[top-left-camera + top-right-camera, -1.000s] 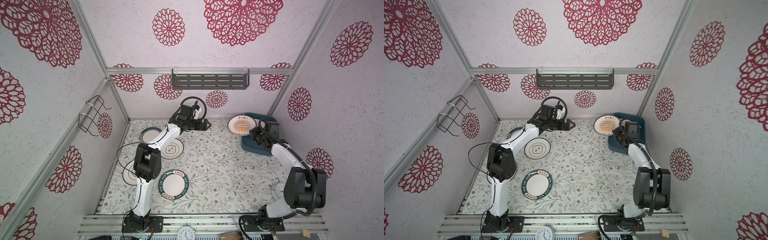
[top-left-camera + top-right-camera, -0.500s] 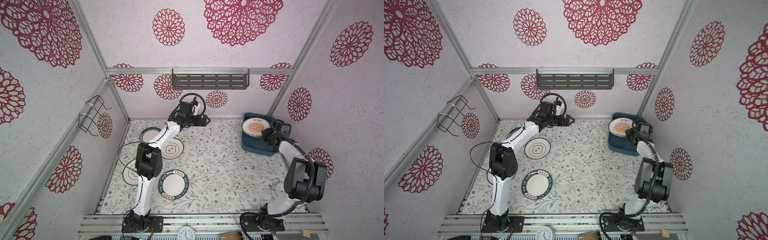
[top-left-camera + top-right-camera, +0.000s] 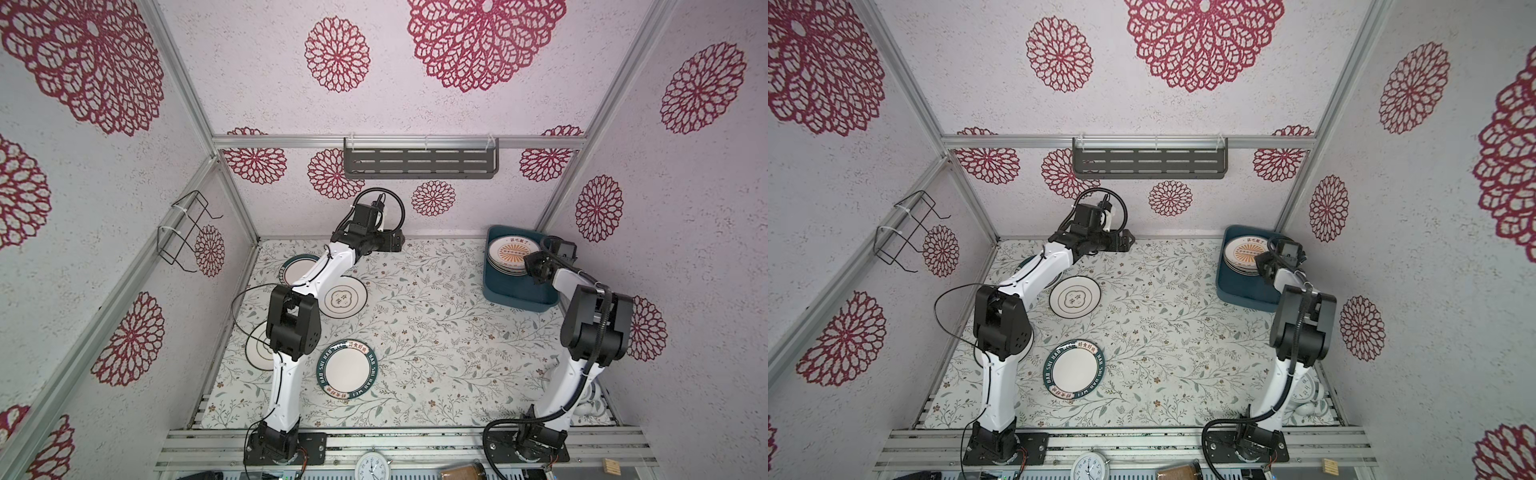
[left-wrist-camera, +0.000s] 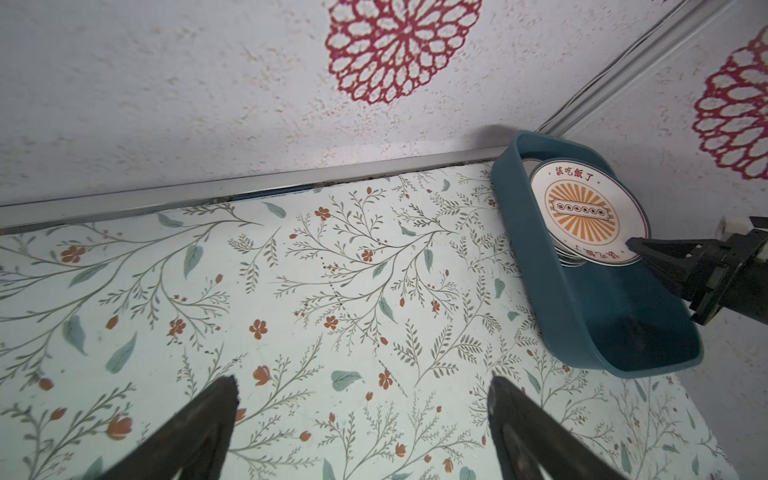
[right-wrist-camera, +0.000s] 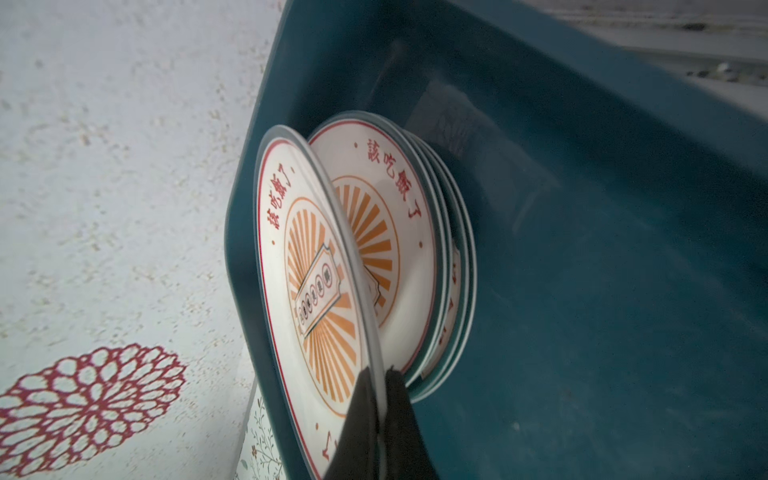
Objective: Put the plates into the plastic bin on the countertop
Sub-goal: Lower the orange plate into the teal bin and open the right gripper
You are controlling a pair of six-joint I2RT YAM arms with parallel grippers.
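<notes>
My right gripper lowers the tilted plate onto the stack of plates next and releases the plate's rim, since the plate still hangs above the stack.
My right gripper (image 5: 379, 372) is shut on the rim of a white plate with an orange sunburst (image 5: 307, 270). That plate hangs tilted over a stack of several plates (image 5: 449, 257) at the far end of the teal plastic bin (image 5: 582, 291). Both top views show the held plate (image 3: 513, 253) (image 3: 1246, 253) in the bin (image 3: 519, 305) (image 3: 1246, 297) at the back right. My left gripper (image 4: 361, 386) is open and empty above the countertop (image 3: 436, 332), near the back wall (image 3: 399, 245). A green-lettered plate (image 3: 347, 370), a clover plate (image 3: 343, 297) and two more plates (image 3: 297, 270) (image 3: 257, 351) lie on the left.
A grey slotted shelf (image 3: 419, 162) hangs on the back wall and a wire rack (image 3: 187, 232) on the left wall. A white clock (image 3: 371, 467) lies at the front rail. White crockery (image 3: 590, 405) sits by the right arm's base. The bin's near half is bare.
My right gripper has carried the sunburst plate rightwards from beside the bin to over the stack inside it. The left arm has barely moved and stays open.
</notes>
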